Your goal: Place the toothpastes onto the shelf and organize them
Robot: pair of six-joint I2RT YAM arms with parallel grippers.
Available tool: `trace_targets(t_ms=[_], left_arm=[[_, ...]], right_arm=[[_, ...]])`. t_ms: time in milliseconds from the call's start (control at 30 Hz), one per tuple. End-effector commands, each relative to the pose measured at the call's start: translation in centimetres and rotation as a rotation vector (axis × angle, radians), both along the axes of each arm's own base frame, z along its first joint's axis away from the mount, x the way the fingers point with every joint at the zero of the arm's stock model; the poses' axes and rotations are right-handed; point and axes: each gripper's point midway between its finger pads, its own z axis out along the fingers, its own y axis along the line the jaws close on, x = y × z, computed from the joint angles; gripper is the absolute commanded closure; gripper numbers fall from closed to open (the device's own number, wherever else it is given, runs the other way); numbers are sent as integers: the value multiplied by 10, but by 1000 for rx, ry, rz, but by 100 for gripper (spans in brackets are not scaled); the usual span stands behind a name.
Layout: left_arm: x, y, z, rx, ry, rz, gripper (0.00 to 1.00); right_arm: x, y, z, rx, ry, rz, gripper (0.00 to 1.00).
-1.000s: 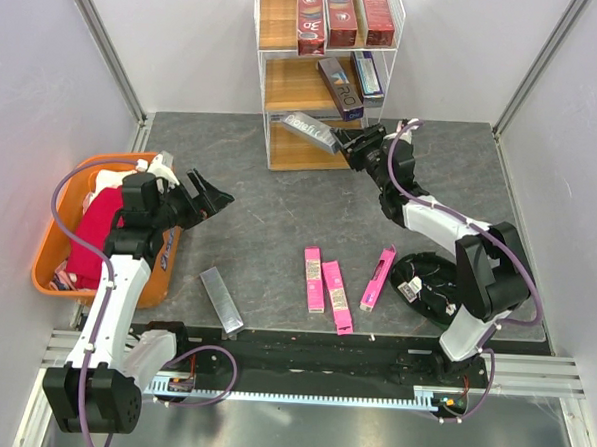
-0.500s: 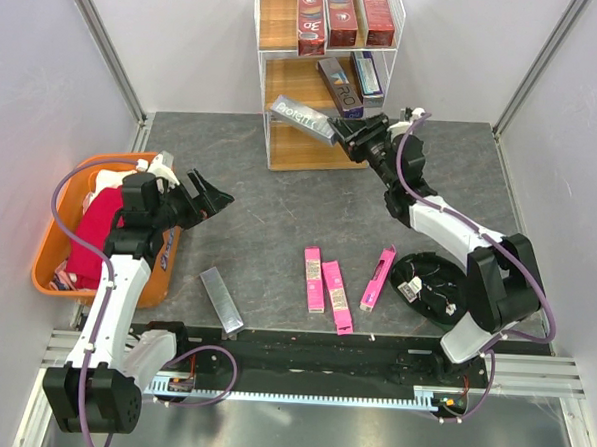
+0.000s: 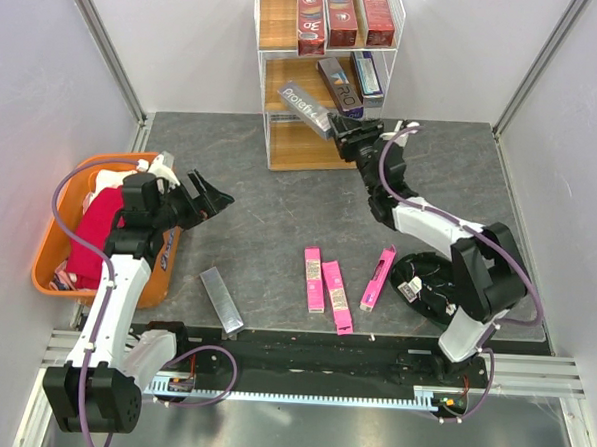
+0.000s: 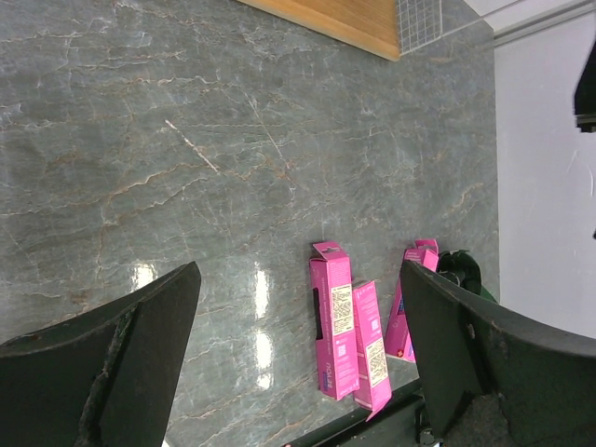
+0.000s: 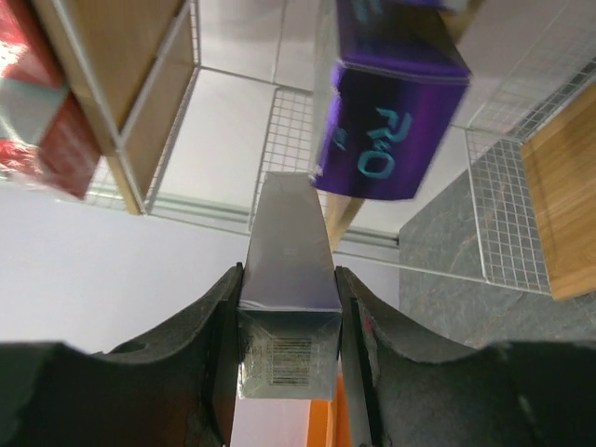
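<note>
My right gripper next moves outward and turns toward the bare board (image 3: 316,78) beside the purple box, squaring the slanting silver-grey box, then releases it.
My right gripper (image 3: 341,132) is shut on a silver-grey toothpaste box (image 3: 305,104) and holds it at the middle tier of the white wire shelf (image 3: 282,148); in the right wrist view the box (image 5: 287,261) sits between my fingers below a purple box (image 5: 386,112). Three red boxes (image 3: 345,14) stand on the top tier. A dark box (image 3: 341,86) and a purple box (image 3: 367,73) lie on the middle tier. Three pink boxes (image 3: 327,282) and another silver box (image 3: 220,299) lie on the table. My left gripper (image 3: 212,196) is open and empty; its view shows the pink boxes (image 4: 333,331).
An orange tub (image 3: 56,256) with a red cloth (image 3: 96,233) stands at the left edge beside my left arm. A black round object with cables (image 3: 428,283) lies at the right, near the pink boxes. Grey walls close in both sides.
My right gripper has carried the silver-grey box slightly up, in front of the middle tier of the shelf. The left arm has not moved.
</note>
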Motion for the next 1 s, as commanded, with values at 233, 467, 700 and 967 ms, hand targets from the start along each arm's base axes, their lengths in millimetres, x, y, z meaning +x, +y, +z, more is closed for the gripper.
trace_targets(t_ms=[233,467,700,967], left_arm=[[-3,-2,-3,25,-24,-52,5],[-5,-3,-7,28,-19,-61,5],[-7,-3,-12,27,-9,-63,6],[-7,-4,-12,29,-8,-68,6]], right_arm=[[18,17,-7,222,-7,-170,98],[26,8,-6,212,-3,-233,98],[40,-4,-7,205,15,-323,99],[56,-17,-17,217,52,-422,100]])
